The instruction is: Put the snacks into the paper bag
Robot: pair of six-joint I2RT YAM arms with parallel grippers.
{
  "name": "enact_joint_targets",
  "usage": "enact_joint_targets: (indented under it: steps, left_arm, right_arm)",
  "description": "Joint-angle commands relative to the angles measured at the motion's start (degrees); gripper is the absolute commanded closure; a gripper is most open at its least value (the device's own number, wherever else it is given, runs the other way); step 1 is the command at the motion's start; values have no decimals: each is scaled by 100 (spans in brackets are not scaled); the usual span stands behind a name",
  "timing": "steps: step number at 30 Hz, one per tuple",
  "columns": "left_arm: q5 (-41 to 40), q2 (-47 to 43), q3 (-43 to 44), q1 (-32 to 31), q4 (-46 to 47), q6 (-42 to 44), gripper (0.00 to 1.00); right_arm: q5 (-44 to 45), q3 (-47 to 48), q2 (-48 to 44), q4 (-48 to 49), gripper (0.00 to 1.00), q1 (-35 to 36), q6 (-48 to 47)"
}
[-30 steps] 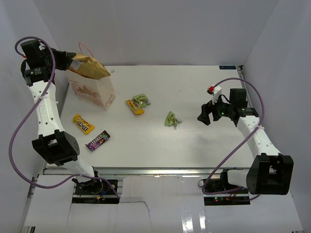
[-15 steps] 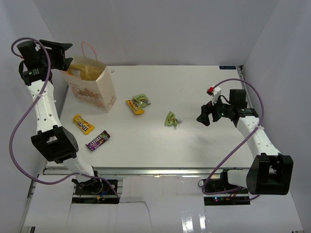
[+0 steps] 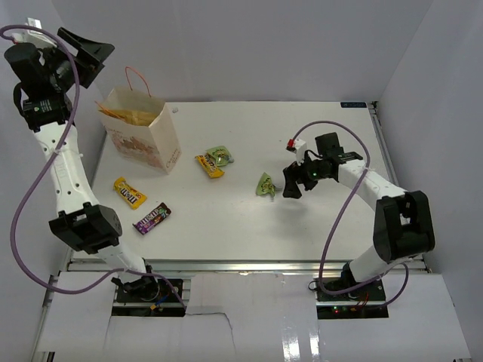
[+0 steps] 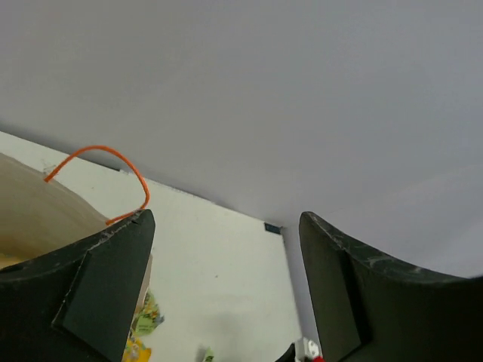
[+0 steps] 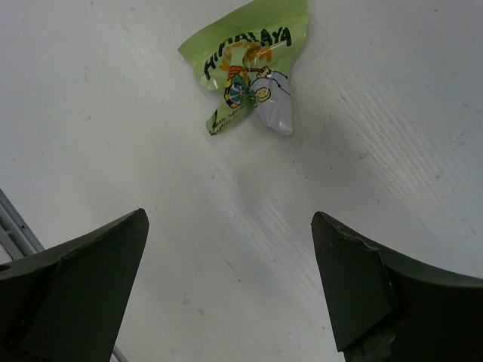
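The green packet's middle (image 3: 265, 185) (image 5: 250, 69) is still beyond my right gripper's open fingers, so I should next move that gripper down and to the left in the top view, over it.
The paper bag (image 3: 147, 139) stands upright at the table's back left, and the large yellow chip bag (image 3: 130, 115) lies inside its mouth. My left gripper (image 3: 94, 60) hangs open and empty, high above and left of the bag. Its wrist view shows the bag's orange handle (image 4: 102, 153) past the gripper (image 4: 226, 249). One green packet (image 3: 266, 184) lies mid-table, and my right gripper (image 3: 289, 181) hovers open just to its right. In the right wrist view this packet (image 5: 253, 64) lies ahead of the gripper (image 5: 230, 249). Another green packet (image 3: 219, 155), two yellow packets (image 3: 209, 166) (image 3: 130, 192) and a dark candy pack (image 3: 152, 218) lie on the table.
Grey walls close in the table on the left, back and right, and the left arm stands close to the left wall. A red-and-white connector (image 3: 290, 142) on the right arm's cable hangs above the table. The table's metal front rail (image 3: 241, 264) runs between the arm bases.
My left gripper has opened and risen almost straight up, and the chip bag has dropped into the paper bag. The right arm has swung left, up to the middle green packet.
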Motion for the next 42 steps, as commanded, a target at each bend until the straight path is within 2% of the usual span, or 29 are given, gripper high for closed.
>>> enact_joint_targets:
  steps: [1, 2, 4, 10, 11, 13, 14, 16, 17, 19, 20, 21, 23, 26, 27, 28, 31, 32, 34, 35, 36, 37, 38, 39, 40, 42]
  left_arm:
    - [76, -1041, -381, -448, -327, 1414, 12]
    - [-101, -1225, -530, -642, -381, 1843, 12]
    - [-443, -1805, -1249, -1028, -390, 2092, 12]
    - [-892, -3701, -3623, -1224, -276, 2163, 10]
    - [-937, -3923, -3834, -1224, -285, 2146, 8]
    - [-920, -4275, -4325, -1224, -311, 2085, 8]
    - [-903, -4555, -4450, -1224, -389, 2041, 8]
    - [-903, -4812, -4818, -1224, -434, 1909, 8]
    - [-937, -4996, -4908, -1224, -495, 1882, 8]
    - [-973, -5120, -5066, -1224, -592, 1865, 8]
    - [-990, -5199, -5093, -1224, -714, 1856, 8]
    - [-1017, -5235, -5119, -1224, -768, 1838, 8]
    - [-1165, -5375, -5259, -1224, -943, 1777, 8]
    - [-1420, -5699, -5645, -1224, -1075, 1496, 8]
    - [-1613, -5796, -5751, -1215, -1119, 1417, 8]
    - [-1710, -5884, -5848, -1224, -1224, 1225, 8]
    - [-2097, -6324, -6322, -1215, -1505, 760, 8]
    - [-2176, -6447, -6593, -1224, -1576, 627, 8]
    - [-2405, -6798, -6885, -1224, -1891, 180, 9]
    - [-2501, -6912, -7112, -1224, -2006, 29, 9]
    - [-2580, -7114, -7210, -1224, -2120, -94, 9]
    - [-2625, -7220, -7316, -1224, -2243, -304, 9]
    - [-2643, -7300, -7404, -1224, -2288, -385, 9]
    - [-2634, -7440, -7526, -1215, -2341, -464, 9]
    - [-2608, -7502, -7562, -1224, -2420, -508, 9]
    - [-2564, -7599, -7624, -1224, -2481, -535, 9]
  right_arm:
    - [675, 573, 491, 373, 5, 272, 1123]
    - [729, 809, 623, 408, 5, 351, 1614]
    - [852, 1083, 1071, 418, 4, 614, 1907]
    - [1421, 1769, 1969, 216, 0, 1274, 1812]
    - [1476, 1805, 2170, 189, 7, 1361, 1742]
    - [1729, 1919, 2346, 110, 12, 1406, 1698]
    - [1775, 1954, 2504, 40, 21, 1432, 1654]
    - [2003, 2068, 2628, -22, 30, 1450, 1557]
    - [2021, 2095, 2707, -57, 40, 1476, 1487]
    - [2100, 2121, 2734, -83, 51, 1494, 1303]
    - [2065, 2104, 2717, -109, 65, 1520, 1163]
    - [2048, 2104, 2690, -127, 70, 1538, 1092]
    - [1916, 2069, 2533, -162, 77, 1564, 881]
    - [1040, 2305, 2251, -320, 80, 1573, 74]
    - [393, 2463, 2190, -512, 80, 1573, -207]
    - [125, 2890, 2093, -566, 81, 1643, -575]
    - [-325, 3797, 2153, -611, 81, 2019, -912]
    - [-352, 4479, 2250, -559, 81, 2143, -887]
    - [-300, 5211, 2608, -252, 81, 2546, -729]
    - [-82, 5920, 2768, -59, 81, 2679, -398]
    - [86, 6231, 2908, 160, 81, 2820, -185]
    - [436, 6713, 3197, 746, 82, 3056, 182]
    - [439, 6875, 3330, 1100, 81, 3163, 360]
    - [865, 6955, 3549, 1521, 80, 3364, 527]
    - [1105, 6990, 3630, 2482, 77, 3462, 685]
    - [1606, 7034, 3962, 3515, 77, 3707, 959]
